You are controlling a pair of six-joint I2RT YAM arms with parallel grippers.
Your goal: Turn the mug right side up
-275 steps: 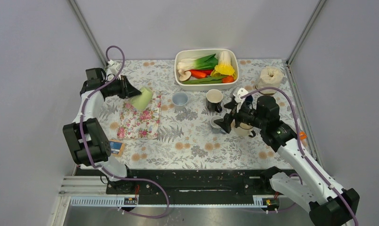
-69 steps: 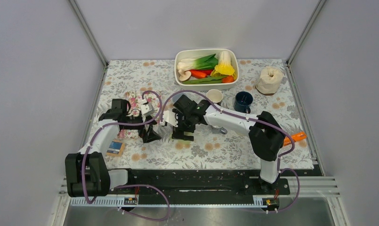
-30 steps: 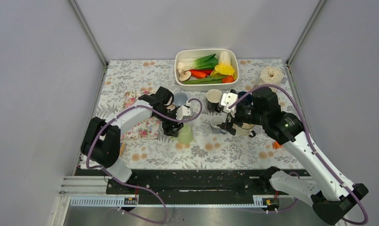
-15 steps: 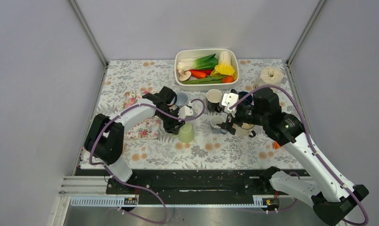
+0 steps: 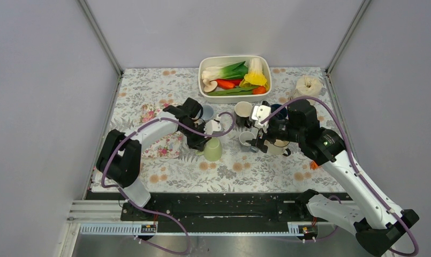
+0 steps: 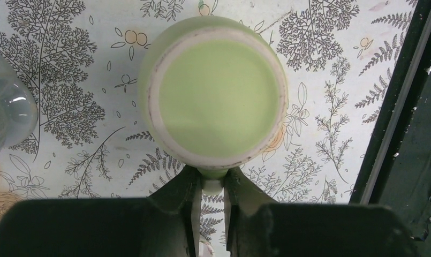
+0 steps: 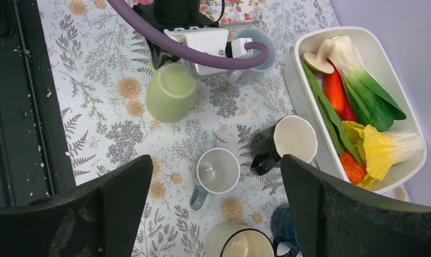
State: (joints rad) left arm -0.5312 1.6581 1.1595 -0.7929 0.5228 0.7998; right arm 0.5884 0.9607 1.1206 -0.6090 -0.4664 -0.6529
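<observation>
The mug's base faces up, and the green mug's handle (image 5: 201, 153) (image 7: 153, 65) is to the left of my right gripper in the top view, so the gripper will tilt level and move onto it next.
The pale green mug (image 5: 212, 150) stands upside down on the floral tablecloth, its flat base facing up. In the left wrist view its base (image 6: 218, 93) fills only the upper middle of the frame. My left gripper (image 6: 213, 187) is shut on the mug's handle, which sits pinched between the two fingers at the mug's left side; in the top view the gripper (image 5: 203, 141) is just left of the mug. My right gripper (image 5: 259, 140) is open and empty, held above a grey mug (image 7: 217, 171). The green mug also shows in the right wrist view (image 7: 171, 93).
A black mug (image 5: 243, 113), a light blue cup (image 5: 205, 112), a cream mug (image 5: 277, 145) and a dark blue mug (image 7: 284, 227) stand upright around the grey mug. A white tray (image 5: 203, 92) of vegetables is behind. A floral cloth (image 5: 158, 142) lies left.
The left gripper and the green mug have moved down and well to the right on the table. The right arm has barely moved.
</observation>
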